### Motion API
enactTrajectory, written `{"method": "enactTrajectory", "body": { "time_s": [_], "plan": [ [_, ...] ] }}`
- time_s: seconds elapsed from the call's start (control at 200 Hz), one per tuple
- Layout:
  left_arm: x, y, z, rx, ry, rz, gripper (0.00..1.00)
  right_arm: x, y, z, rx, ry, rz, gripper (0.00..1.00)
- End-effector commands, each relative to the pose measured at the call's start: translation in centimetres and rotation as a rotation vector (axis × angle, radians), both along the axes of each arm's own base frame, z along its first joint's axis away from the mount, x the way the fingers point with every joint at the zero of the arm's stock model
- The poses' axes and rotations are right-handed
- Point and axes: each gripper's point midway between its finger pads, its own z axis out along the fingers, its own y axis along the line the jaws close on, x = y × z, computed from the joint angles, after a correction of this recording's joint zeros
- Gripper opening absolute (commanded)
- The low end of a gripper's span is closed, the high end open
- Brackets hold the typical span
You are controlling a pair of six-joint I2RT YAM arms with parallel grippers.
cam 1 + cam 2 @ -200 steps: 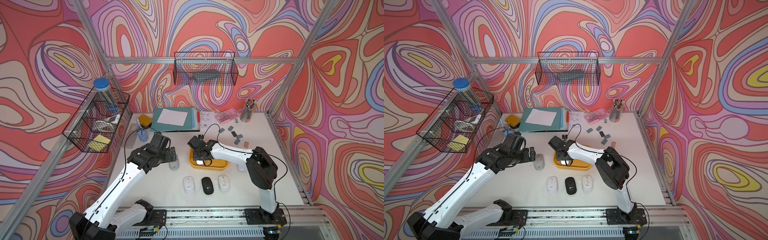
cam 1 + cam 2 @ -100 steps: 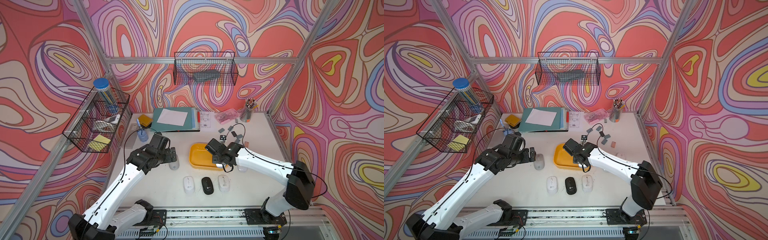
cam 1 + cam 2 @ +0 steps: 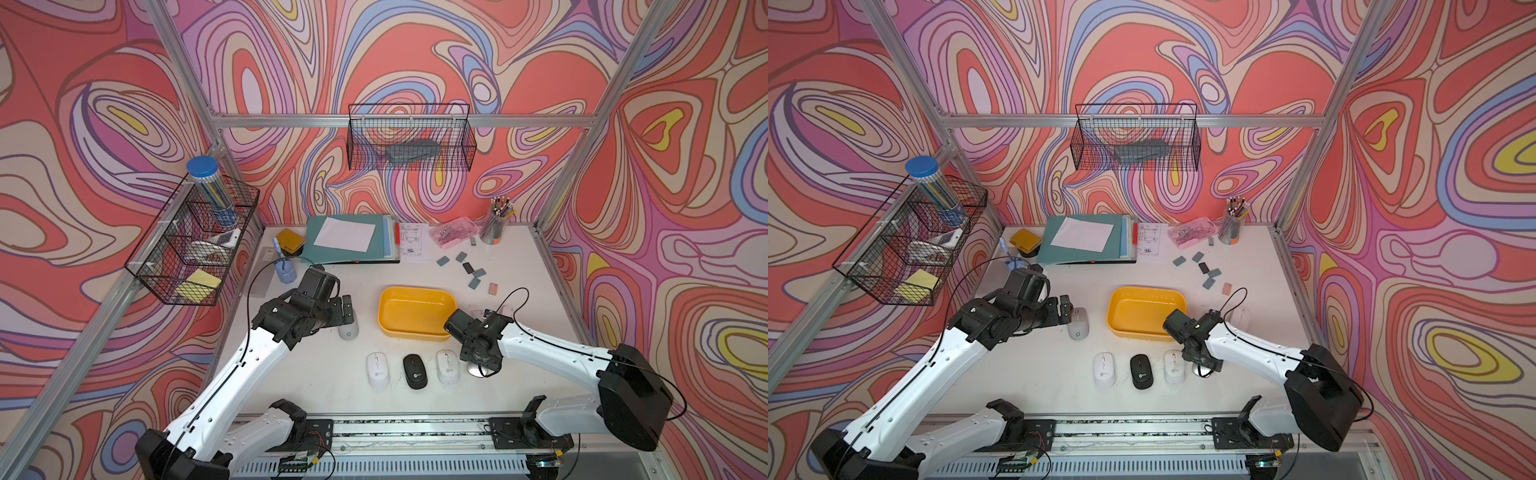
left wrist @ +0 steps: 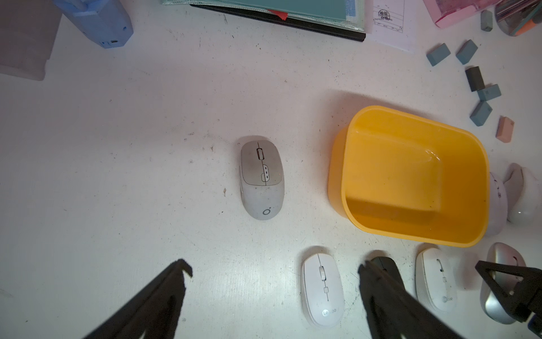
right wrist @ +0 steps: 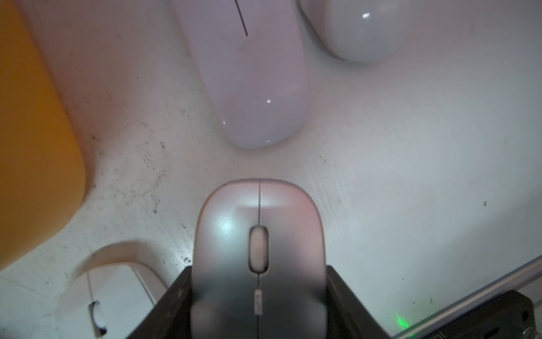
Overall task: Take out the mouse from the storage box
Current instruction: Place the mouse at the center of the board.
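Note:
I will next move my right gripper down and a little toward the nearest white mouse and let go of the silver mouse (image 3: 478,370) on the tabletop beside it, because that spot is bare.
The yellow storage box (image 3: 415,332) (image 3: 1142,331) (image 4: 337,176) stands mid-table with nothing inside. My right gripper (image 3: 478,365) (image 5: 258,293) is shut on a silver mouse (image 3: 478,370) (image 3: 1200,369) (image 4: 498,281) (image 5: 258,223). It holds the mouse low over the table, in front of the box's right corner, at the right end of a row of mice. I cannot tell whether the mouse touches the table. My left gripper (image 3: 346,311) (image 4: 275,267) hangs open left of the box, over a grey mouse (image 3: 348,330) (image 4: 262,179).
A white mouse (image 3: 377,370), a black mouse (image 3: 414,371) and another white mouse (image 3: 448,365) lie in a row near the front. Two pale mice (image 5: 249,73) (image 5: 360,29) lie right of the box. Erasers (image 3: 473,272), a folder (image 3: 349,241) and a pencil cup (image 3: 496,224) sit behind.
My right arm has swung from the box out to the right front, carrying the silver mouse to the end of the row. The box now shows nothing inside. The left arm has not moved.

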Motion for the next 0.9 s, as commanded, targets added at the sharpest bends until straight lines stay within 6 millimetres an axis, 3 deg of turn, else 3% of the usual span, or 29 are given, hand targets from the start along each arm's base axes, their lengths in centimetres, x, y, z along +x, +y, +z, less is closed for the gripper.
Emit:
{"method": "enactTrajectory", "body": {
  "time_s": [0.0, 0.225, 0.611, 0.756, 0.891],
  "plan": [
    [0.1, -0.1, -0.2, -0.003, 0.0, -0.005, 0.96, -0.1, 0.6, -1.5, 0.037, 0.022, -0.033, 0.56],
    [0.2, -0.1, -0.5, 0.003, 0.01, -0.005, 0.96, -0.5, 1.1, -3.3, 0.049, 0.066, -0.023, 0.58],
    [0.3, -0.3, -0.9, 0.002, 0.03, -0.01, 0.96, -1.3, 1.2, -4.2, 0.048, 0.121, -0.021, 0.75],
    [0.4, -0.3, -1.0, 0.005, 0.03, -0.01, 0.96, -0.7, 1.1, -2.3, 0.057, 0.067, -0.027, 0.75],
    [0.5, -0.2, -0.9, 0.01, 0.029, -0.003, 0.96, 0.5, 1.6, 2.1, 0.076, -0.036, 0.0, 0.77]
  ]
}}
